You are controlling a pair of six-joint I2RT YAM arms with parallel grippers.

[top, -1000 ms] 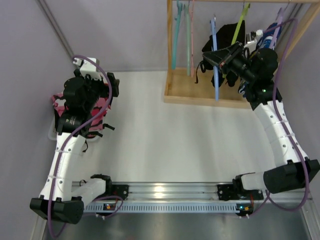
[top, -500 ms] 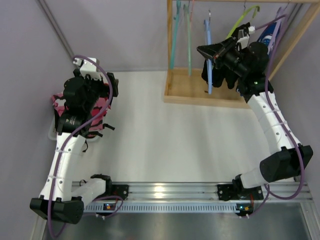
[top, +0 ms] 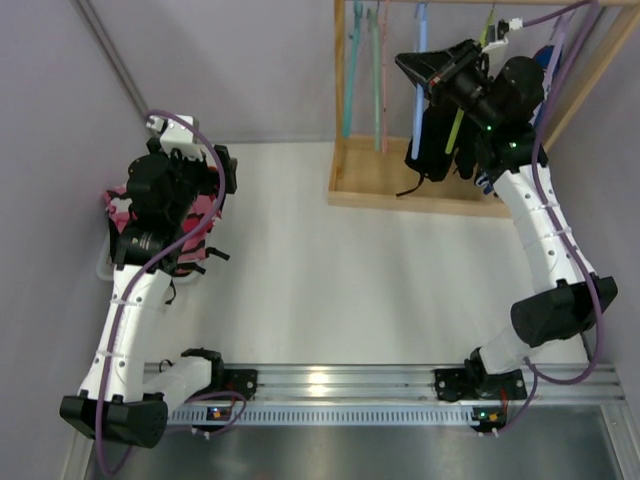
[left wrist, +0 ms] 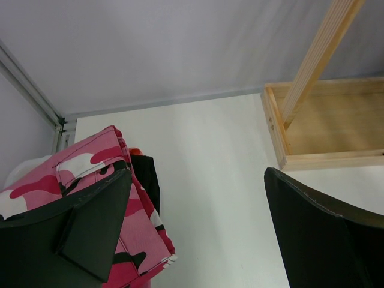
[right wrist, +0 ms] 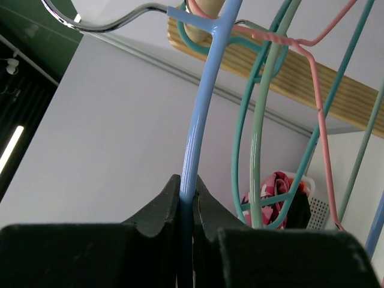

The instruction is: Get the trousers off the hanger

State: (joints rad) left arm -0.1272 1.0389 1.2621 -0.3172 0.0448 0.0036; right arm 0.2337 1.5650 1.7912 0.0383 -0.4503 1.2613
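The blue hanger's empty hook moves outward with my right gripper next and settles on the rack's wooden bar (top: pixel 408 1) for release, since the bar lies clear of the hook.
My right gripper (top: pixel 420 68) is raised at the wooden rack and shut on the thin blue hanger (top: pixel 421 35). In the right wrist view the fingers (right wrist: pixel 171 201) pinch the blue hanger's rod (right wrist: pixel 201 108) under its hook. The black trousers (top: pixel 432 140) hang just below that gripper, against a yellow-green hanger (top: pixel 456 128). I cannot tell which hanger carries them. The blue-and-white trousers are mostly hidden behind the right arm. My left gripper (left wrist: pixel 198 225) is open and empty beside the pink-red camouflage trousers (left wrist: pixel 90 180), which lie in a white basket at the far left (top: pixel 190 225).
Teal and pink bare hangers (top: pixel 365 70) hang at the rack's left end, and they also show in the right wrist view (right wrist: pixel 273 120). The rack's wooden base (top: pixel 400 192) sits at the back right, with an upright post (left wrist: pixel 321 54). Walls close in at the left and back.
My right arm has lifted the blue hanger upward toward the rail and a little left. The left arm has not moved.
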